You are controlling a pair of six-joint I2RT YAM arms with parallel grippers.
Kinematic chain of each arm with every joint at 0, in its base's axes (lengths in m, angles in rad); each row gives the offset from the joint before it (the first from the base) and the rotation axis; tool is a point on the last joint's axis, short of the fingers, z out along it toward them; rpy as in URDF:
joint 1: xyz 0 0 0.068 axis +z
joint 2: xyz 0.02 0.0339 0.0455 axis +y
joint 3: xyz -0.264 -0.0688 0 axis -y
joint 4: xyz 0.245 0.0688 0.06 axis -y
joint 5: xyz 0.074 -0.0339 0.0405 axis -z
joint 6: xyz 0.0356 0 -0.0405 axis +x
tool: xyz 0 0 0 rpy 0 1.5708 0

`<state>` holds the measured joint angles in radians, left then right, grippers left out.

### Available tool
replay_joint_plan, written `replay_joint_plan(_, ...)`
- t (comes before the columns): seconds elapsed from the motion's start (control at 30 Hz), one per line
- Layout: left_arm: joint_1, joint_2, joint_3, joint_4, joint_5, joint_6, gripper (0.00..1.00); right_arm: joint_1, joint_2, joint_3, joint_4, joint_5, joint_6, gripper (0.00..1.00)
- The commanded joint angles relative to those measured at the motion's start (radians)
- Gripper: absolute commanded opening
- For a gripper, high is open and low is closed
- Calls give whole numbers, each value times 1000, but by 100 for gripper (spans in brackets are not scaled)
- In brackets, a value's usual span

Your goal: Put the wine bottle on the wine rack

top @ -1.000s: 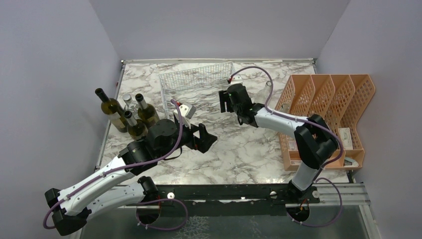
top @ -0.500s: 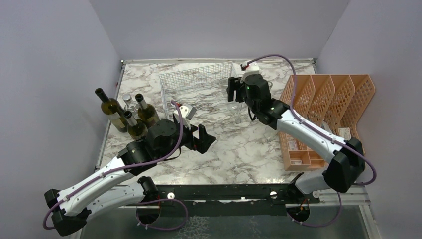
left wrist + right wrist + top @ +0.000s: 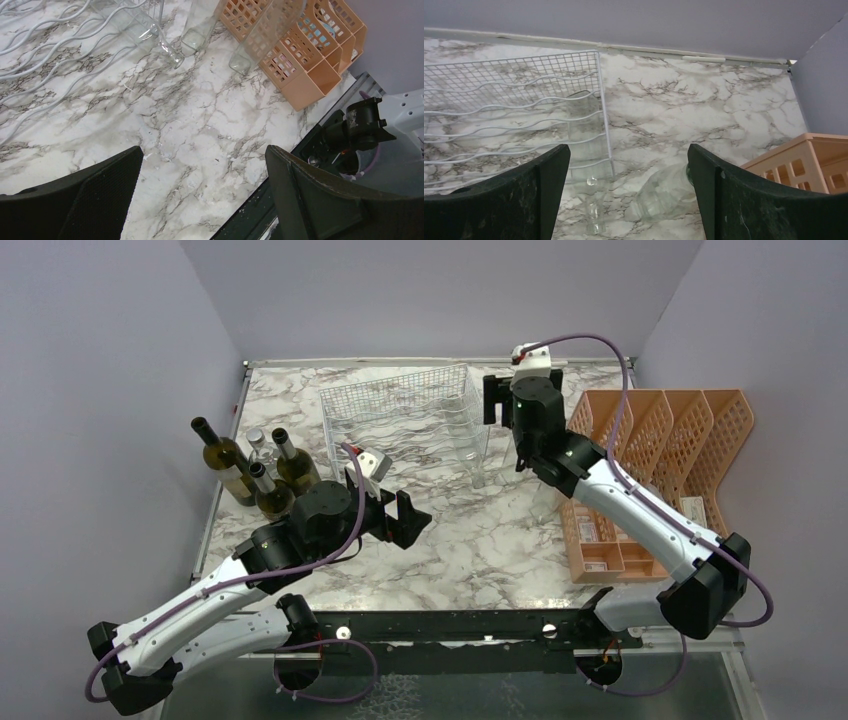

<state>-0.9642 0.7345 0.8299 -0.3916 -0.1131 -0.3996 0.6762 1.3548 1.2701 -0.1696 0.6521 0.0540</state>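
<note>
My right gripper moves down toward the right in the top view next, over the neck of the clear bottle beside the rack, because it stands free of the rack's wires.
The white wire wine rack (image 3: pixel 395 410) lies at the back middle of the table. A clear glass wine bottle (image 3: pixel 470 445) lies in its rightmost cradle, with the neck poking over the near edge. It also shows in the right wrist view (image 3: pixel 585 125) and the left wrist view (image 3: pixel 145 30). My right gripper (image 3: pixel 500 405) is open and empty. It is raised beside the rack's back right corner, apart from the bottle. My left gripper (image 3: pixel 400 520) is open and empty over bare marble in front of the rack.
Several dark and clear bottles (image 3: pixel 265 475) stand at the table's left edge. An orange perforated divider tray (image 3: pixel 650 440) stands at the right. Another clear bottle (image 3: pixel 664 192) is just right of the rack, and the left wrist view shows two clear bottles (image 3: pixel 262 32) near the tray.
My right gripper has risen and moved back and right, away from the rack's near right side. The clear bottle stays on the rack. The left arm has barely moved.
</note>
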Motion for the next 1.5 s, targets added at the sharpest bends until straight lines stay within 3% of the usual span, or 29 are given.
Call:
replay_joint_plan(0.0,-1,-12,28,17,-23,3,99,-49,-28,-29,-15,59,-2,90)
replay_joint_plan(0.3,-1,0,24,27,-24,0,99,-134,-31,-91,-54,-83,79,86)
replay_joint_plan(0.43,-2,-1,20,32,-21,-5,99,-154,-16,-102,-74,-99,111,78)
replay_joint_plan(0.7,-1,-15,13,32,-24,-11,99,-178,-35,-152,-33,-112,110,46)
replay_joint_plan(0.9,-1,0,13,31,-52,-30,99,-176,-66,-139,-29,-152,61,5)
replay_joint_plan(0.93,-1,5,14,31,-55,-32,99,-176,-73,-127,-37,-153,58,2)
replay_joint_plan(1.17,-1,29,-3,60,-90,-49,99,-177,-142,23,-196,-320,92,1)
replay_joint_plan(1.47,-1,44,-63,226,-27,-36,99,-177,-252,136,-404,-534,150,1)
